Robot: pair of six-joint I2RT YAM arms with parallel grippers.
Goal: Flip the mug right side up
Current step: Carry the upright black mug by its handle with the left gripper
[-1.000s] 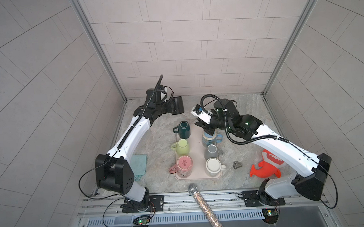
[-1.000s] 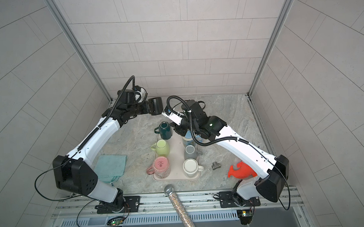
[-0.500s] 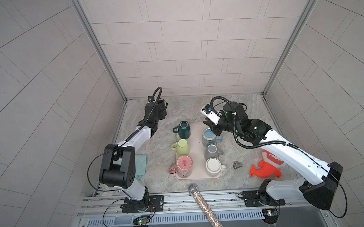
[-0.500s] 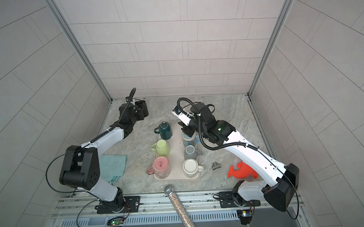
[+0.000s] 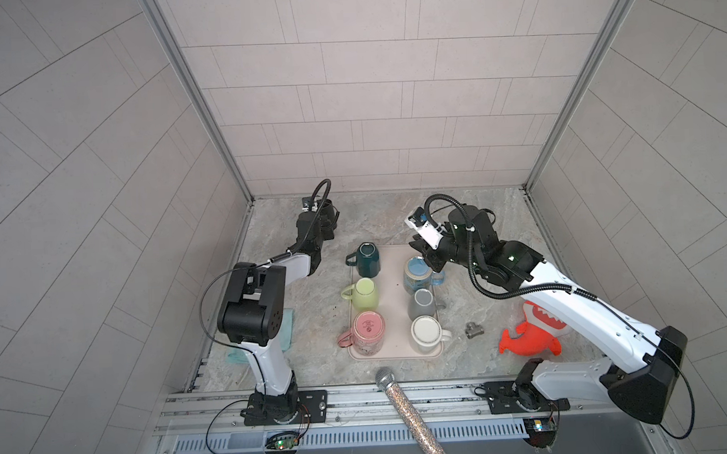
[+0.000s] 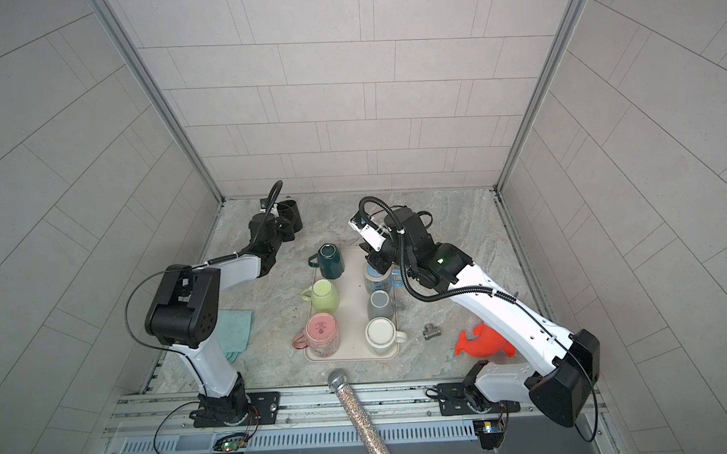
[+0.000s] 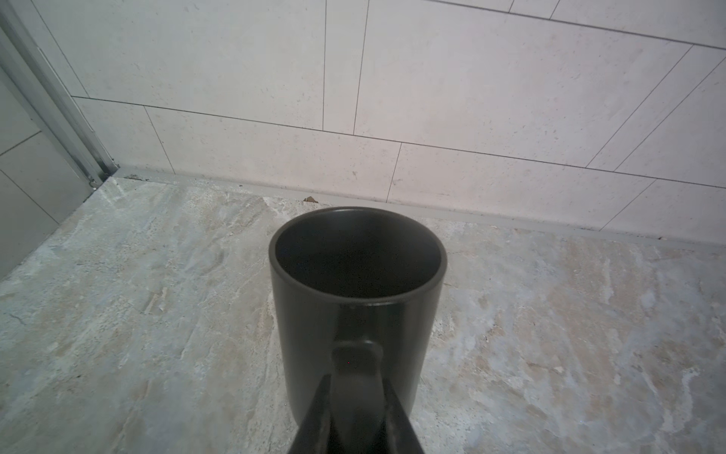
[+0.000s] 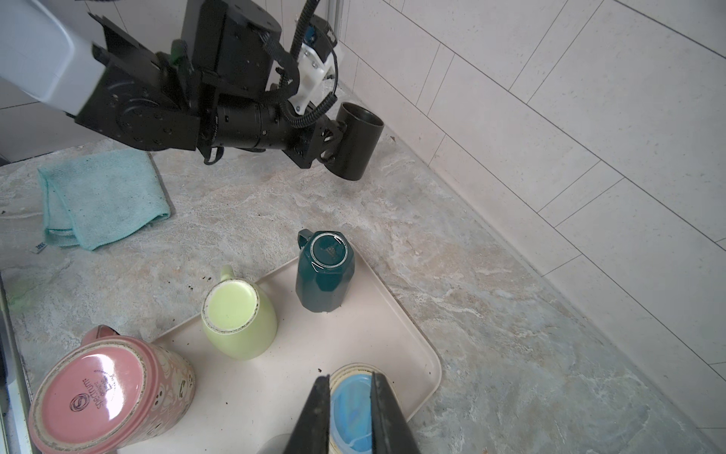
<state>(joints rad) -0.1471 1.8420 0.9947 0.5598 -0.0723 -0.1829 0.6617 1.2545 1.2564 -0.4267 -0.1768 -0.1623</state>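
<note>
The black mug already has its opening up, so my left gripper will next move down toward the marble under the mug (image 6: 297, 233), which is just below my gripper, and let go of the mug's handle.
The black mug (image 7: 357, 275) stands mouth up near the back left of the table, also seen in both top views (image 5: 331, 214) (image 6: 291, 216) and in the right wrist view (image 8: 359, 145). My left gripper (image 7: 355, 383) is shut on its handle, low over the marble. I cannot tell whether the mug's base touches the table. My right gripper (image 8: 347, 383) hangs over the base-up blue mug (image 8: 351, 408) on the beige tray (image 5: 393, 302). Its jaws are a narrow gap apart with nothing between them.
Dark green (image 5: 367, 259), yellow-green (image 5: 363, 293), pink (image 5: 367, 334), grey (image 5: 422, 303) and white (image 5: 426, 334) mugs stand base up on the tray. A teal cloth (image 8: 102, 196) lies left. A metal fitting (image 5: 473, 330) and red shark toy (image 5: 532, 334) lie front right, a glitter microphone (image 5: 406, 413) front middle.
My left arm carried the black mug from the table's middle, beside the right gripper, to the back left and lowered it. My right gripper drew back to the right, over the blue mug.
</note>
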